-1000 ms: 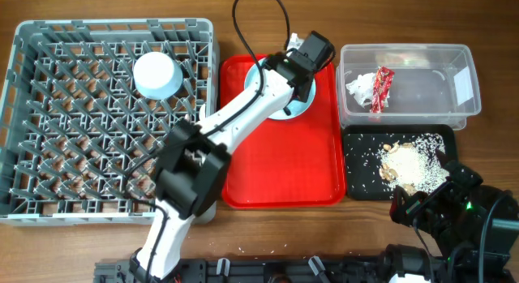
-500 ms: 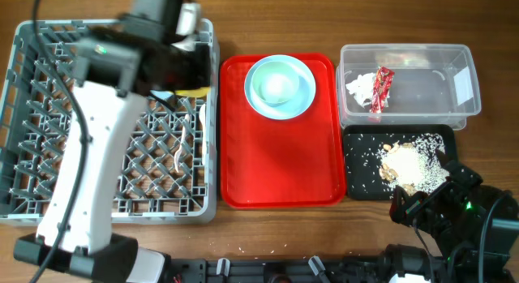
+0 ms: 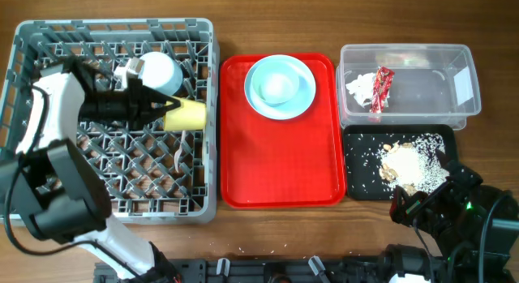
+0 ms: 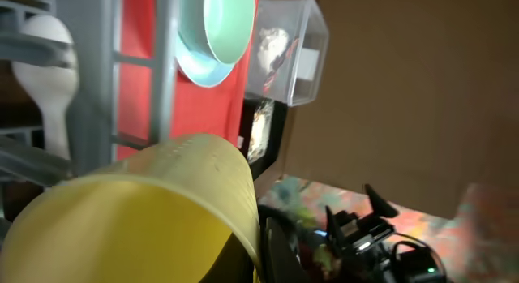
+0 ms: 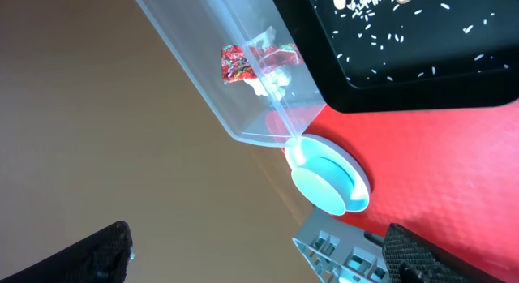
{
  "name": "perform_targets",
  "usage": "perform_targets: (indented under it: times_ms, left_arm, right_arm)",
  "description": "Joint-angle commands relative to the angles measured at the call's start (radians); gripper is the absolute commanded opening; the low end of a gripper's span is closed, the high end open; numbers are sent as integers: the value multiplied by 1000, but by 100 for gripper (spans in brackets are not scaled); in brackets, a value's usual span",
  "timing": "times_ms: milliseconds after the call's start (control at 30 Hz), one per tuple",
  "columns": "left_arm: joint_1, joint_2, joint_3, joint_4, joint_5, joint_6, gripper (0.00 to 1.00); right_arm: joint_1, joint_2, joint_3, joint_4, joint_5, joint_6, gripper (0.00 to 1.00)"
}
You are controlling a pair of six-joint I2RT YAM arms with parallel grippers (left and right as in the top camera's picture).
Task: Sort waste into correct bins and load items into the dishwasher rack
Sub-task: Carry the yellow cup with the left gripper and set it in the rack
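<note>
The pegs beside the upturned bowl [image 3: 158,72] are empty, so my left gripper should next pull the cup in from the rack's tray-side edge and then lower it.
My left gripper [image 3: 166,107] reaches over the grey dishwasher rack [image 3: 113,25] and is shut on the rim of the small yellow cup [image 3: 188,114], which lies on its side above the rack's right part. The left wrist view shows the cup [image 4: 146,210] filling the lower left. An upturned light blue bowl [image 3: 158,72] stands in the rack just behind it. A white spoon [image 4: 45,44] lies among the pegs. The light blue plate [image 3: 280,87] rests on the red tray [image 3: 276,165]. My right gripper [image 5: 276,255] hovers open at the near right, nothing between its fingers.
At the back right, the clear tub [image 3: 422,88] holds the white napkin [image 3: 357,88] and the red wrapper [image 3: 381,88]. In front of it, the black tray [image 3: 361,177] carries the rice scraps [image 3: 409,163]. The right arm's base sits just below that tray.
My left arm has swung from the plate on the red tray over to the rack, and it now holds the yellow cup there. The right arm has not moved.
</note>
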Motion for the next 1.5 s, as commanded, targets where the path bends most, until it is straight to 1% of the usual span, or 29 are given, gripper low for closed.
perform_targets:
  times_ms: [0, 167, 200, 233, 267, 400, 467, 533, 600, 633, 667, 700, 733, 767, 900, 1000, 1133, 1233, 1333, 1433, 1467]
  left_arm:
    - [37, 84, -18, 11, 89, 79, 4]
    - [48, 144, -18, 20, 88, 79, 5]
    - [48, 144, -18, 21, 88, 79, 13]
    - [49, 143, -18, 21, 87, 79, 17]
    - [49, 143, -18, 21, 84, 79, 18]
    - [51, 143, -18, 32, 16, 70, 18]
    - [62, 143, -15, 31, -5, 28, 18]
    - [92, 141, 4, 30, -26, -43, 18]
    - [117, 133, 16, 19, -29, -58, 19]
    - [129, 126, 23, 11, -45, -58, 24]
    - [136, 118, 30, 5, -67, -58, 34]
    - [139, 112, 35, -1, -85, -59, 52]
    - [142, 102, 42, -12, -104, -59, 80]
    - [143, 95, 49, -20, -116, -62, 100]
    - [143, 37, 111, -72, -127, -73, 99]
    - [142, -26, 170, -82, -163, -140, 100]
    - [142, -157, 203, -80, -317, -253, 100]
    - [142, -243, 203, -74, -382, -311, 100]
    - [127, -301, 203, -65, -381, -320, 100]
    - [64, -311, 201, -29, -337, -320, 100]
    - [40, -309, 196, -12, -335, -320, 90]
  right_arm:
    - [-6, -5, 8, -2, -8, 54, 100]
    - [-6, -5, 8, -2, -8, 55, 100]
    - [-6, -5, 8, -2, -8, 55, 100]
    - [-6, -5, 8, -2, -8, 55, 100]
    - [-6, -5, 8, -2, -8, 55, 100]
    - [-6, -5, 8, -2, -8, 54, 100]
    - [-6, -5, 8, -2, -8, 54, 100]
    - [-6, -5, 8, -2, -8, 55, 100]
    - [-6, -5, 8, -2, -8, 55, 100]
    - [-6, -5, 8, -2, -8, 54, 100]
    - [-6, -5, 8, -2, -8, 54, 100]
    - [-6, -5, 8, -2, -8, 55, 100]
    - [-6, -5, 8, -2, -8, 55, 100]
    - [-6, -5, 8, -2, -8, 55, 100]
    - [-6, -5, 8, -2, -8, 55, 100]
    - [-6, -5, 8, -2, -8, 55, 100]
    - [-6, -5, 8, -2, -8, 55, 100]
    - [-6, -5, 8, -2, -8, 55, 100]
    - [-6, -5, 8, -2, -8, 55, 100]
    - [-6, -5, 8, -2, -8, 55, 100]
    - [-6, -5, 8, -2, -8, 55, 100]
